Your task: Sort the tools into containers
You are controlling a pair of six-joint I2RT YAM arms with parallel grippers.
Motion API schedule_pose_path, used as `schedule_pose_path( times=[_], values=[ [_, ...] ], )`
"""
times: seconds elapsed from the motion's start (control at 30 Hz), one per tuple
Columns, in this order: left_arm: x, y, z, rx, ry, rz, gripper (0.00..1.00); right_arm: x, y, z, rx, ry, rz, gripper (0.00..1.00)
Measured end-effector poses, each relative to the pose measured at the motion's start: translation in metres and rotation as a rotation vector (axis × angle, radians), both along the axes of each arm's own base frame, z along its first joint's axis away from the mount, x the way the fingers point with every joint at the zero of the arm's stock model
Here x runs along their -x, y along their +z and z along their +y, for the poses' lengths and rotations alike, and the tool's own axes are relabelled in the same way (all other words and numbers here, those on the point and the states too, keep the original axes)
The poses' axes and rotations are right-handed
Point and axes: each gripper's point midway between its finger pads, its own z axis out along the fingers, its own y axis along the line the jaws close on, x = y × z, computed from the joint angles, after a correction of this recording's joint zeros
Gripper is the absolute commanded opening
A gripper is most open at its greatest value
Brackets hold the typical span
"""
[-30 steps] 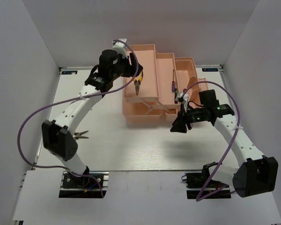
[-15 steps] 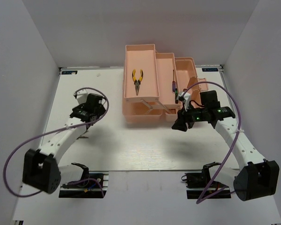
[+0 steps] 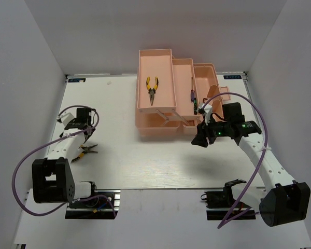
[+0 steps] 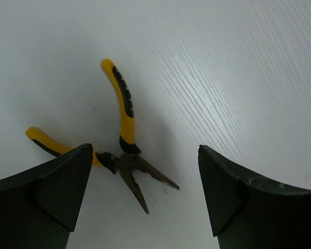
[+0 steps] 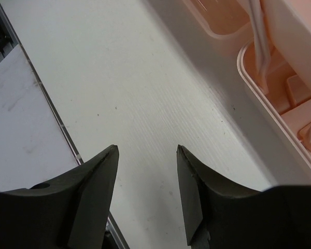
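The left gripper lowers its open fingers astride the pliers' far handle (image 4: pixel 126 116) next and closes, since that handle lies below it, splayed clear of the other handle.
The salmon-pink toolbox (image 3: pixel 158 120) stands open at the back centre with its tiered trays spread out. Yellow-handled pliers (image 3: pixel 152 89) lie in the left top tray. Thin screwdrivers (image 3: pixel 193 92) lie in the middle tray. Yellow-handled pliers (image 3: pixel 86 150) lie on the table at the left, jaws spread; they also show in the left wrist view (image 4: pixel 122 129). My left gripper (image 3: pixel 82 127) (image 4: pixel 145 149) is open and empty above them. My right gripper (image 3: pixel 198 140) (image 5: pixel 146 149) is open and empty over the table in front of the toolbox's right end. No hex keys show.
White walls close in the table on the left, back and right. In the right wrist view the toolbox's lower compartments (image 5: pixel 280 104) lie to the upper right and the table's front edge rail (image 5: pixel 52 111) runs on the left.
My left arm has swung away from the toolbox's left tray, leaving the yellow pliers there, and come down over the yellow pliers at the left. The right arm has barely moved.
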Motion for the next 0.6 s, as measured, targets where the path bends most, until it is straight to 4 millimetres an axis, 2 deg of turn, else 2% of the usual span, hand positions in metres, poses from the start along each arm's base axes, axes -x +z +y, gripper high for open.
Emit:
schedule_pose_path(
  times=[0.2, 0.27, 0.43, 0.6],
  values=[
    [0.017, -0.024, 0.033, 0.019, 0.11, 0.05, 0.89, 0.0, 0.0, 0.0, 0.0, 0.0, 0.0, 0.55],
    [0.017, -0.031, 0.039, 0.028, 0.126, 0.066, 0.84, 0.0, 0.0, 0.0, 0.0, 0.0, 0.001, 0.55],
    [0.012, -0.045, 0.046, 0.069, 0.127, 0.074, 0.76, 0.002, 0.0, 0.0, -0.002, 0.003, 0.006, 0.55],
    [0.005, -0.054, 0.044, 0.104, 0.105, 0.059, 0.63, 0.002, 0.0, 0.0, -0.004, 0.004, 0.007, 0.55]
  ],
)
